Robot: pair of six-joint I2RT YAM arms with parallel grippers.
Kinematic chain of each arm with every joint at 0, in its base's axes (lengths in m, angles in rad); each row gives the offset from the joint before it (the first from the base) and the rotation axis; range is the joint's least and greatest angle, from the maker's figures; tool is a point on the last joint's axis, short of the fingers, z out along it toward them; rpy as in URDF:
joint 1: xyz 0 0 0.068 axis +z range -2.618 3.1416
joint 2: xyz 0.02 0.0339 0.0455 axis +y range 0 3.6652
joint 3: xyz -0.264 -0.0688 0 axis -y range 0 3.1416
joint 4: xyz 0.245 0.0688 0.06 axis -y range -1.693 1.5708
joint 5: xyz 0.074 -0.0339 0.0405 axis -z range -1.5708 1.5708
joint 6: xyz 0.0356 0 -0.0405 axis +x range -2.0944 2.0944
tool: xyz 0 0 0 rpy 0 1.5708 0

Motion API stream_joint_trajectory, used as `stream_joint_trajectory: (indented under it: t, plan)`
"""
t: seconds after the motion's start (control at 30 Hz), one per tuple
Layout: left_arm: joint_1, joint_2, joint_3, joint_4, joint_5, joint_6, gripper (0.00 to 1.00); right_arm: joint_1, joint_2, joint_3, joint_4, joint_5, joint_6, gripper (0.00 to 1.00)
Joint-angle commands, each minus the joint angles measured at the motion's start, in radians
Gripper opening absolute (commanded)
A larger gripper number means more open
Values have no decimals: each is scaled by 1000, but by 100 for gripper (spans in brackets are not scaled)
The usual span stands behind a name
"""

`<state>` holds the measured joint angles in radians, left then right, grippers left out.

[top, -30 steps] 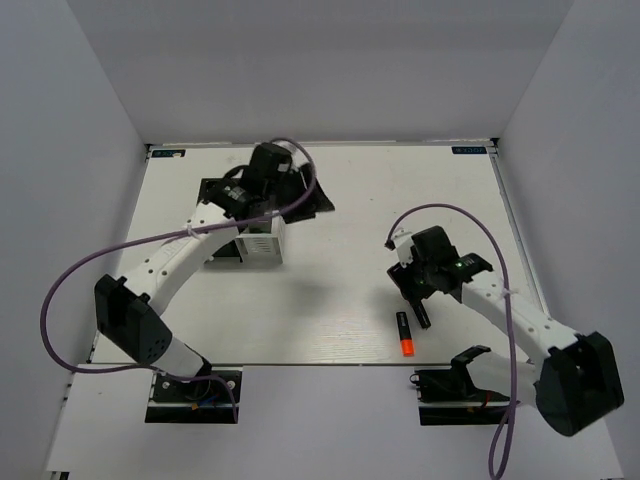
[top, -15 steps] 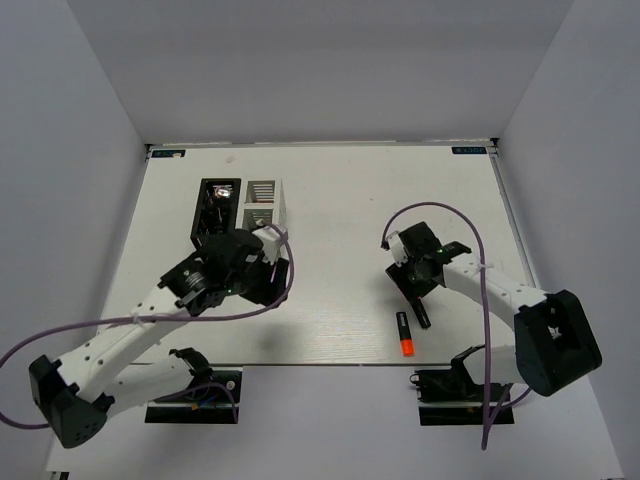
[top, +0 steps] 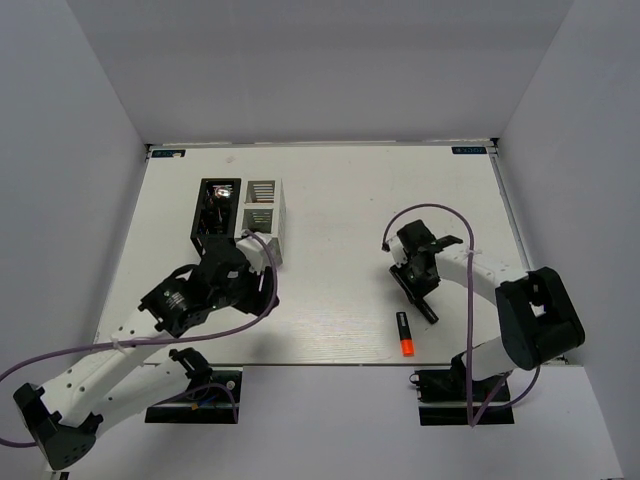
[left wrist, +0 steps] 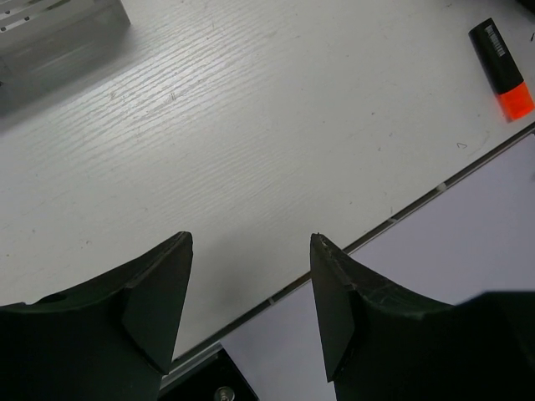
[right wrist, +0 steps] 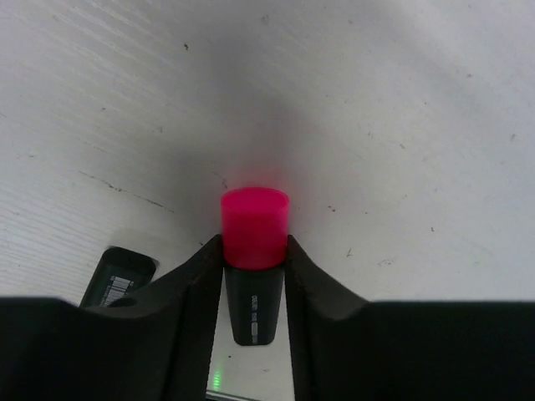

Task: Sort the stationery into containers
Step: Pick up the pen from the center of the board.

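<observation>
My right gripper will next lift, move left in the top view and release the pink-capped marker into the white organiser's near section, because its top is open.
My right gripper is shut on a black marker with a pink cap and holds it just above the table; the cap points toward the camera. In the top view this gripper is right of centre. A black marker with an orange cap lies just near of it, and its black end shows in the right wrist view. My left gripper is open and empty over the table's near edge, and in the top view it is near of the organisers. The black organiser and the white organiser stand side by side at the back left.
The orange-capped marker also shows at the top right of the left wrist view, and a corner of the white organiser at the top left. The table's near edge runs close under the left gripper. White walls enclose the table.
My left arm has pulled back from over the organisers toward the near edge, uncovering both. My right gripper has come down and closed on the pink-capped marker. The orange-capped marker has not moved.
</observation>
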<state>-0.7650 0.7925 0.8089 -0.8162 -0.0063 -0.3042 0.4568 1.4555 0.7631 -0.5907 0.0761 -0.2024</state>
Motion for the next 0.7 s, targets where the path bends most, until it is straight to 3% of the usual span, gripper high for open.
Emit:
stream_joint_trajectory:
  t: [0.0, 0.17, 0.3, 0.37, 0.5, 0.53, 0.67]
  plan:
    - [1, -36, -13, -3, -21, -6, 69, -26, 40, 27, -32, -65, -5, 32]
    - [3, -81, -19, -20, -118, -16, 65, -32, 0, 60, -40, -220, -50, 0]
    - [1, -104, -19, -14, -311, -50, 53, -20, 55, 261, -108, -395, -142, 0]
    - [3, -104, -16, -20, -395, -67, 50, -9, 101, 480, -165, -508, -153, 0]
    - [1, -128, -33, -20, -462, -116, 50, 32, 328, 827, -268, -634, -169, 0]
    - [1, -130, -39, -15, -463, -121, 50, 57, 356, 993, -276, -659, -173, 0]
    - [1, -113, -21, -38, -480, -138, 50, 109, 508, 1235, -218, -726, -196, 0]
